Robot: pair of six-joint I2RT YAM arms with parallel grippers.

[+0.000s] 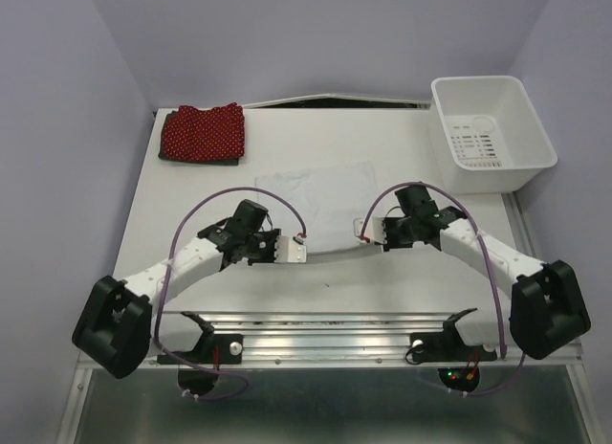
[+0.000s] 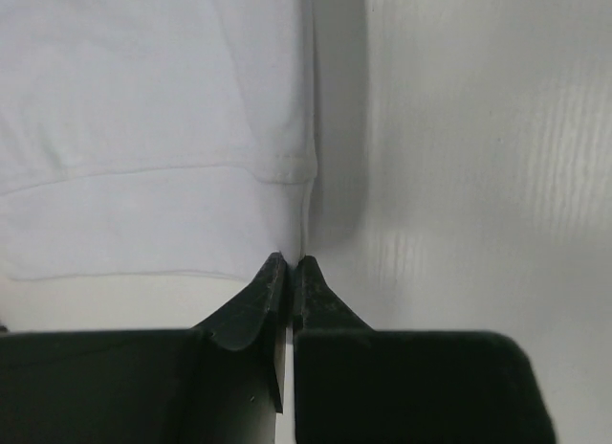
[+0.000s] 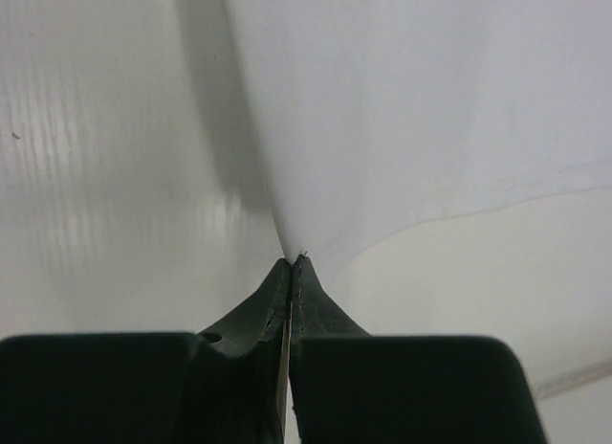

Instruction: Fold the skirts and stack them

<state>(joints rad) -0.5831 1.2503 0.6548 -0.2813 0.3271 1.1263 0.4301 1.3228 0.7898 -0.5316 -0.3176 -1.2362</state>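
The cloth lies spread, so next my left gripper will lift the pinched corner outward over the white skirt [image 1: 320, 200] to its far edge [image 1: 265, 177], then release it.
The white skirt [image 1: 320, 200] lies spread on the table's middle. My left gripper [image 1: 304, 249] is shut on its near left corner; the left wrist view shows the fingertips [image 2: 292, 264] pinching the hemmed corner of the white skirt [image 2: 143, 119]. My right gripper [image 1: 363, 235] is shut on the near right corner; in the right wrist view the gripper [image 3: 292, 262] pinches the cloth [image 3: 411, 109], which rises from the table. The red dotted skirt [image 1: 203, 131] lies folded at the far left on top of the dark skirt [image 1: 168, 155], of which only an edge shows.
A white plastic bin [image 1: 490, 133] stands at the far right of the table [image 1: 191, 190]. The walls close in behind and on both sides. A metal rail [image 1: 325, 334] runs along the near edge between the arm bases.
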